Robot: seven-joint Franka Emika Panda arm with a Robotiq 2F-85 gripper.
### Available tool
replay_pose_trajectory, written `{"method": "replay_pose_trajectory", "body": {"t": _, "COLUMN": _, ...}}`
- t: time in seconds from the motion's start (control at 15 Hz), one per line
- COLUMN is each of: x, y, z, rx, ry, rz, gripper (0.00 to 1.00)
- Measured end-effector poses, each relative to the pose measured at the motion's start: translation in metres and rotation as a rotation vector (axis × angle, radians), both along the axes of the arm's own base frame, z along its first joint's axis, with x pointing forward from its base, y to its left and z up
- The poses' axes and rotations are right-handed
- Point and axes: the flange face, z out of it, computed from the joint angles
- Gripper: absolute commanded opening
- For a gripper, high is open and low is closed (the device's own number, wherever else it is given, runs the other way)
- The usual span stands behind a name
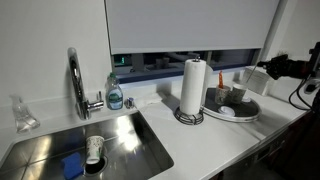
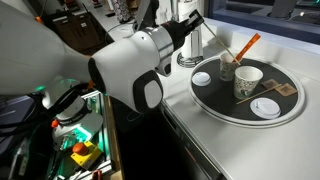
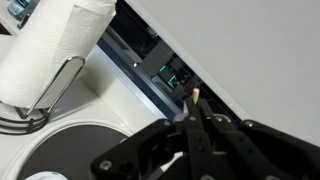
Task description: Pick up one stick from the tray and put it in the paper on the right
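The thin stick slants down toward the small white paper container, so my gripper should next move outward and down toward the paper container's opening (image 2: 248,69) and let the stick go.
The round tray (image 2: 215,108) has a pale rim and a dark inside; it also shows in an exterior view (image 1: 246,113) and at the lower left of the wrist view (image 3: 45,140). On it stand a white patterned cup holding an orange-tipped stick (image 2: 246,44), the small white paper container (image 2: 248,82) and two small white dishes. My gripper (image 3: 194,112) is shut on a thin stick whose pale tip (image 3: 197,94) pokes out above the fingers. It hovers high by the tray's near side, away from the towel roll. In an exterior view the gripper (image 2: 200,24) is partly hidden by the arm.
A tall paper towel roll (image 1: 193,85) on a wire holder stands beside the tray and also shows in the wrist view (image 3: 50,45). A steel sink (image 1: 90,145), a faucet (image 1: 76,80) and a soap bottle (image 1: 115,92) lie further along the counter. A window ledge runs behind.
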Motion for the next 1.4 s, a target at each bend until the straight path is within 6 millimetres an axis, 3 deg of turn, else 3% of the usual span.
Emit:
{"method": "replay_pose_trajectory", "body": {"t": 0.6, "x": 0.037, "y": -0.031, "z": -0.004, "rx": 0.172, "ry": 0.003, "rz": -0.002, "gripper": 0.01}}
{"method": "replay_pose_trajectory", "body": {"t": 1.07, "x": 0.065, "y": -0.015, "z": -0.033, "rx": 0.246, "ry": 0.087, "rz": 0.020, "gripper": 0.01}}
{"method": "replay_pose_trajectory", "body": {"t": 1.4, "x": 0.073, "y": -0.037, "z": -0.035, "rx": 0.256, "ry": 0.109, "rz": -0.045, "gripper": 0.01}}
